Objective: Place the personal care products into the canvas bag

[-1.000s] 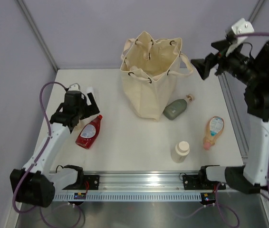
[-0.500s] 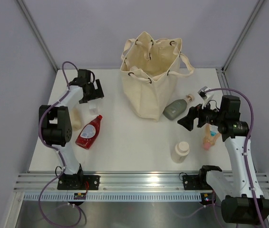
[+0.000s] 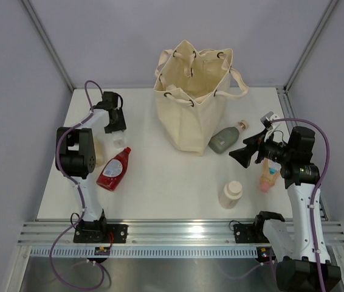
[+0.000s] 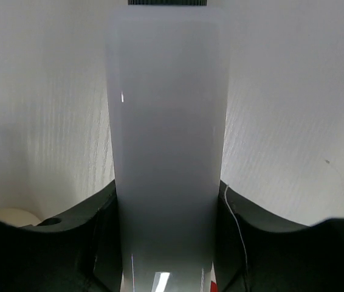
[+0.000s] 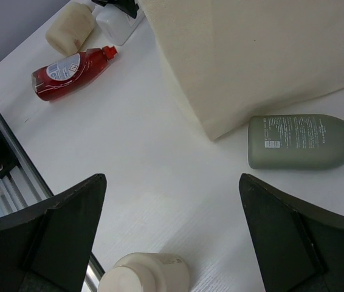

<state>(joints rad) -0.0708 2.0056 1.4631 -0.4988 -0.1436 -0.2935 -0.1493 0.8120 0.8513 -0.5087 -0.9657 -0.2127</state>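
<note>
My left gripper should next move up, swing toward the canvas bag and dip into the bag's opening (image 3: 195,78) to let go, because the bag's rim is high above the tabletop.
In the left wrist view a white rectangular bottle (image 4: 166,121) fills the space between the fingers of my left gripper (image 4: 167,194), and both jaws press on its sides. From above, that gripper (image 3: 116,125) sits at the table's far left over the white bottle (image 3: 121,140). My right gripper (image 3: 242,155) hangs open above the table with nothing between its jaws (image 5: 172,176). Near it lie a grey-green bottle (image 3: 223,140) and a cream squat bottle (image 3: 230,193). A red flat bottle (image 3: 113,169) lies at the left. The canvas bag (image 3: 193,91) stands open at the back.
A beige bottle (image 3: 97,152) lies beside the red one. A clear bottle with pink (image 3: 272,173) lies partly hidden under my right arm. The table's right edge and a metal frame post (image 3: 290,115) run just behind the right arm.
The left jaws have closed onto the white bottle. The right arm came down from high at the back right to low over the table's right side.
</note>
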